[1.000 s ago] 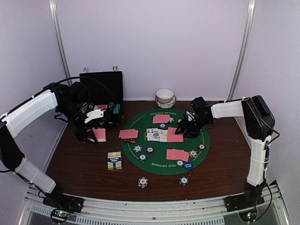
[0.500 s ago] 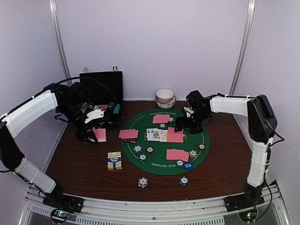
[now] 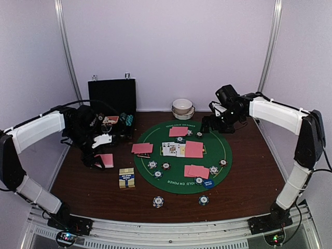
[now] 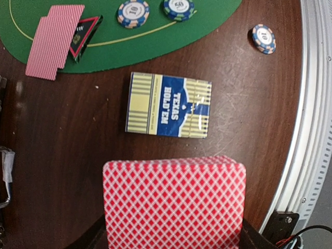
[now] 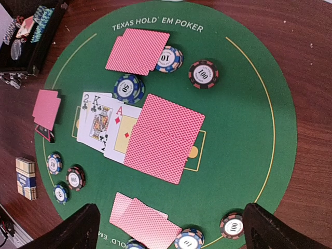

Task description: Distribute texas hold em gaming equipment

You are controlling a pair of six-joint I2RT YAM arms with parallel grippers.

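The deck goes down from my left gripper onto the bare wood beside the blue and yellow card box next for release, as that spot lies clear.
My left gripper (image 3: 104, 158) is shut on a deck of pink-backed playing cards (image 4: 174, 202), held above the wood left of the green round mat (image 3: 228, 148). My right gripper (image 5: 174, 220) hangs open and empty over the mat's far right side (image 3: 210, 124). On the mat lie three face-up cards (image 5: 101, 124), partly covered by face-down cards (image 5: 163, 137), and pairs of face-down cards (image 5: 136, 51) (image 5: 142, 220) (image 5: 46, 108). Striped poker chips (image 5: 203, 74) (image 5: 128, 88) are scattered over the mat. A red triangular marker (image 4: 83, 37) peeks from under the left pair.
A blue and yellow card box (image 4: 168, 105) lies on the wood near the deck. Two chips (image 3: 158, 201) (image 3: 204, 199) sit off the mat near the front rail. The black case (image 3: 111, 98) stands open at the back left, and white bowls (image 3: 182, 108) at the back centre.
My right gripper opened, leaving a face-down card on the mat, and rose away to the far right. My left gripper shifted slightly nearer with the deck.
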